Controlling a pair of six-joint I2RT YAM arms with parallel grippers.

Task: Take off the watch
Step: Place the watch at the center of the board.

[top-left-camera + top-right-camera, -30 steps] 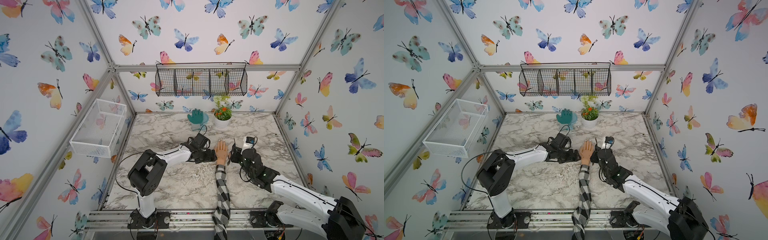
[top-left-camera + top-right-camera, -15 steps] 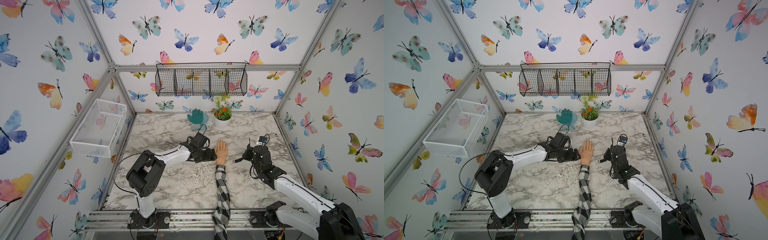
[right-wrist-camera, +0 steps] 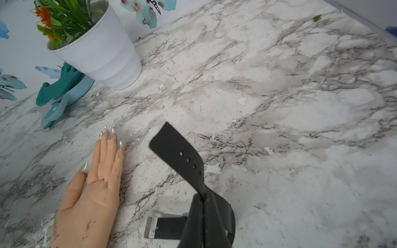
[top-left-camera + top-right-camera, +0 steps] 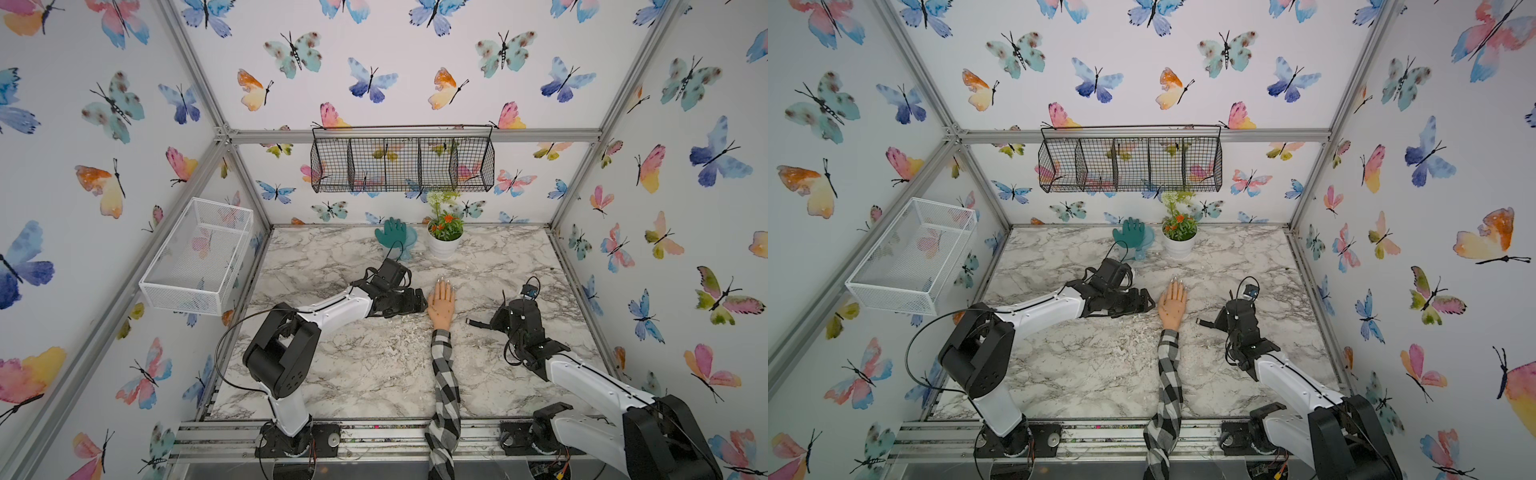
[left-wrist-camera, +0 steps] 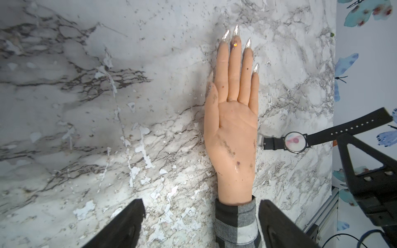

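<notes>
The wrist is already bare, so I should move my right gripper down, lower the watch onto the marble next to the mannequin hand and let go of the strap there.
The watch, black with a round face and thin strap, is off the mannequin hand and lies stretched out to the hand's right, buckle end towards it. My right gripper is shut on the strap; in the right wrist view the holed strap end sticks up past the closed jaws. In both top views my left gripper stands open just left of the hand. The checked sleeve cuff shows between its fingers, untouched. The bare wrist carries nothing.
A white plant pot and a teal glove stand sit at the back of the marble table. A white wire basket hangs on the left wall, a black wire basket on the back wall.
My right gripper has pulled away from the hand to the right, taking the watch off the wrist. The left arm has moved a little to the left.
</notes>
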